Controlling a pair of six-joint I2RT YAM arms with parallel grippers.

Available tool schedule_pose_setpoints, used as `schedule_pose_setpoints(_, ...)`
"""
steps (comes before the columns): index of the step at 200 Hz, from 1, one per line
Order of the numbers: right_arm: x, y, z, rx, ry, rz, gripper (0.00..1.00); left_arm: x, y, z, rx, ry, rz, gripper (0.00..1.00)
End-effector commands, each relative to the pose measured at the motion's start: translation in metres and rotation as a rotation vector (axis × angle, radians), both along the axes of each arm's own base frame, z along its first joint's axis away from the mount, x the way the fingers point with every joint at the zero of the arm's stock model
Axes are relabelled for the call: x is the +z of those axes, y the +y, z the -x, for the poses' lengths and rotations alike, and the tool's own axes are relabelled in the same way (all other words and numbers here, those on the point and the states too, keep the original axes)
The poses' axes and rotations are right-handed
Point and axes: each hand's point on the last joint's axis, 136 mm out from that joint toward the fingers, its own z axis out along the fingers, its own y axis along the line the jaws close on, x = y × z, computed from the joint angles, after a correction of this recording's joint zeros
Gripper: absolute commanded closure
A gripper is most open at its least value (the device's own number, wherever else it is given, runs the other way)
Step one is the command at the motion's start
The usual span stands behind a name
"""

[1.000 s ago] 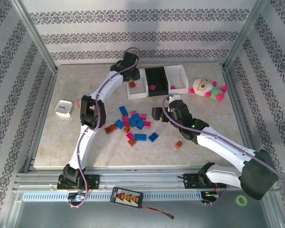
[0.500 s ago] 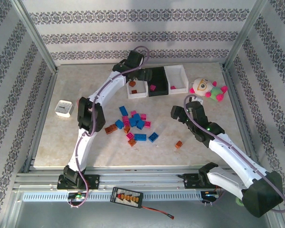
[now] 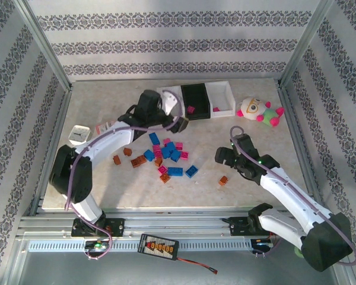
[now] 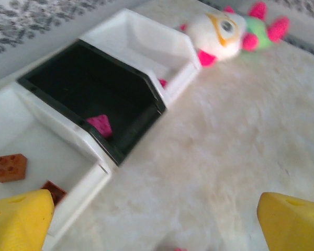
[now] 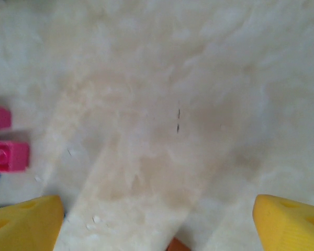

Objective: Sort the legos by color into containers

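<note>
The lone orange brick (image 5: 178,245) is apart from the pile with bare table around it, so my right gripper next needs to draw back and lower its open fingers around it.
Several blue, magenta and orange legos (image 3: 168,154) lie piled mid-table, and one orange brick (image 3: 223,180) sits apart at the right. The containers stand in a row at the back. The left white bin (image 4: 36,157) holds two brown-orange bricks (image 4: 10,167). A magenta brick (image 4: 99,125) lies in the black bin (image 3: 196,95), and the right white bin (image 3: 221,90) holds a pink one (image 4: 162,82). My left gripper (image 3: 177,123) (image 4: 156,222) hangs open and empty over bare table just in front of the bins. My right gripper (image 3: 225,155) (image 5: 157,222) is open and empty right of the pile, with magenta bricks (image 5: 8,156) at its left.
A plush toy (image 3: 258,111) lies right of the bins. At the left stand a small white square box (image 3: 78,135) and a pink-and-white packet (image 3: 104,126). Two orange bricks (image 3: 121,155) lie beside my left forearm. Metal frame posts edge the table.
My left gripper has opened and drawn back from the left white bin toward the pile, its elbow swinging out left. My right gripper has shifted right and slightly nearer.
</note>
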Motion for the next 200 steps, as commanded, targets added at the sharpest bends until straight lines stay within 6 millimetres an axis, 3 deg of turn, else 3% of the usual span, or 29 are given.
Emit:
schedule_pose_setpoints(1,-0.026,0.008,0.027,0.004,0.127,-0.001,0.07,0.024,-0.012,0.033,-0.185,-0.182,0.007,0.01)
schedule_pose_setpoints(30,-0.05,0.021,0.043,0.008,0.197,0.008,0.11,0.01,0.0,0.065,-0.245,-0.165,-0.039,0.01)
schedule_pose_setpoints(53,-0.064,0.022,0.051,0.001,0.25,0.04,0.15,0.002,0.007,0.077,-0.25,-0.162,-0.051,0.01)
schedule_pose_setpoints(70,-0.07,0.023,0.054,-0.006,0.271,0.051,0.24,-0.003,0.01,0.079,-0.248,-0.149,-0.058,0.01)
schedule_pose_setpoints(157,-0.074,0.035,0.044,0.007,0.267,0.056,0.38,-0.007,0.013,0.082,-0.238,-0.153,-0.052,0.01)
schedule_pose_setpoints(200,-0.081,0.032,0.045,0.007,0.283,0.089,0.52,-0.009,0.016,0.084,-0.235,-0.163,-0.062,0.01)
